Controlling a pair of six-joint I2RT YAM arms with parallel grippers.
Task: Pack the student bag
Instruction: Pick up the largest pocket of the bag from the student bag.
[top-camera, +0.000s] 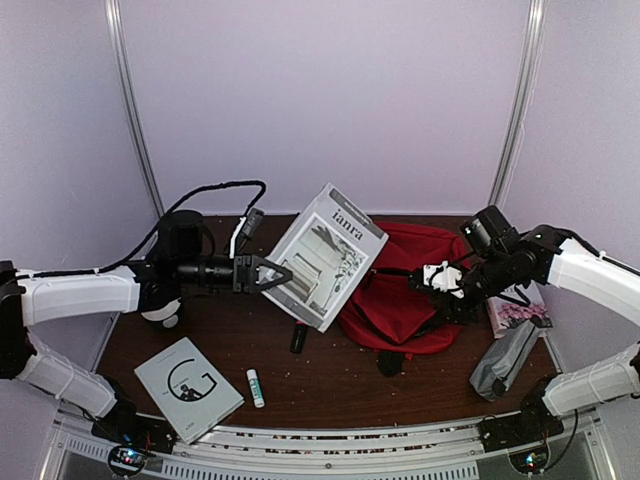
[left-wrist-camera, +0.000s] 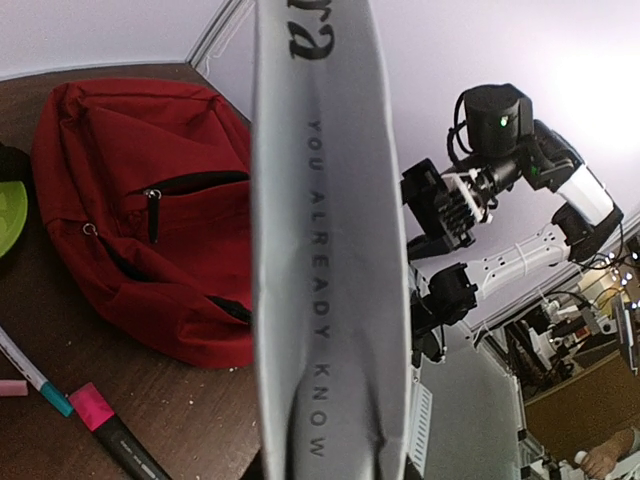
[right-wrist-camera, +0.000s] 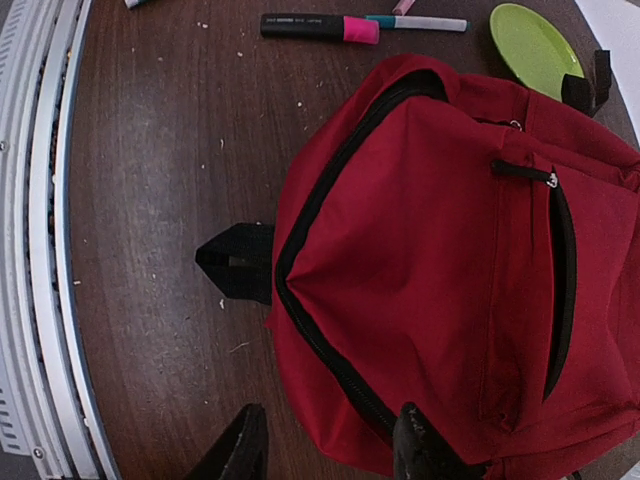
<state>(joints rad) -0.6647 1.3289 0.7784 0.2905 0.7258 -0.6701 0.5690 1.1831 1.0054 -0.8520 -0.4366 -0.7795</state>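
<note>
The bag's opening lies flat. So my right gripper will next shift toward the black loop and go down onto the bag's zipper edge (top-camera: 403, 343) (right-wrist-camera: 297, 304).
The student bag (top-camera: 405, 290) is a red backpack with black zippers, lying flat at the table's middle right. It also shows in the left wrist view (left-wrist-camera: 150, 210) and the right wrist view (right-wrist-camera: 450, 250). My left gripper (top-camera: 272, 275) is shut on the edge of a grey book (top-camera: 325, 255), which hangs tilted in the air left of the bag. The book's spine (left-wrist-camera: 330, 250) runs up the middle of the left wrist view and hides the fingers. My right gripper (right-wrist-camera: 325, 455) hovers open over the bag's near corner, one finger (right-wrist-camera: 240, 450) above the table and the other finger (right-wrist-camera: 415, 445) by the main zipper.
A second grey book (top-camera: 188, 388) and a glue stick (top-camera: 256, 387) lie front left. A black marker (top-camera: 298, 338) lies under the held book. A grey pouch (top-camera: 503, 358) and a floral book (top-camera: 520, 312) sit right. A green plate (right-wrist-camera: 535, 45) lies left of the bag, hidden in the top view by the held book.
</note>
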